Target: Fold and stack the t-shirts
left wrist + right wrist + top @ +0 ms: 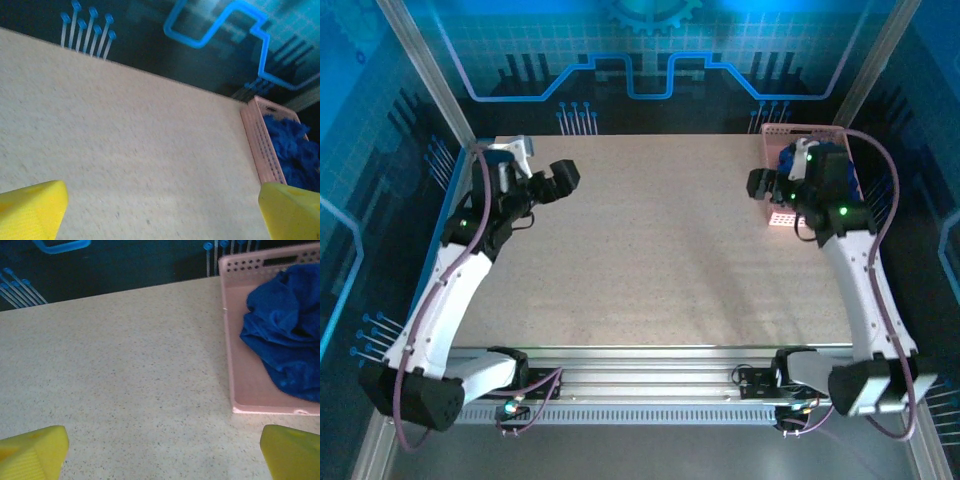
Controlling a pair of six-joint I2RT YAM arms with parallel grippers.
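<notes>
My right gripper moves over the pink basket [227, 340] next, turning as it lowers, to get onto the crumpled blue cloth.
Crumpled royal-blue t-shirts [285, 330] lie in a heap inside the pink basket [227, 340] at the table's far right corner. In the top view the t-shirts [788, 157] are mostly hidden behind my right arm. My right gripper [762, 185] hovers just left of the basket, open, with bare table between its yellow fingertips [32, 452]. My left gripper [560, 178] hangs over the far left of the table, also open and holding nothing. In the left wrist view the basket [260, 145] and the t-shirts [292, 145] sit far off at the right edge.
The speckled beige table [650, 250] stretches between the two arms. A blue-patterned enclosure wall [640, 60] closes off the back and sides. An aluminium rail [640, 375] carrying both arm bases runs along the near edge.
</notes>
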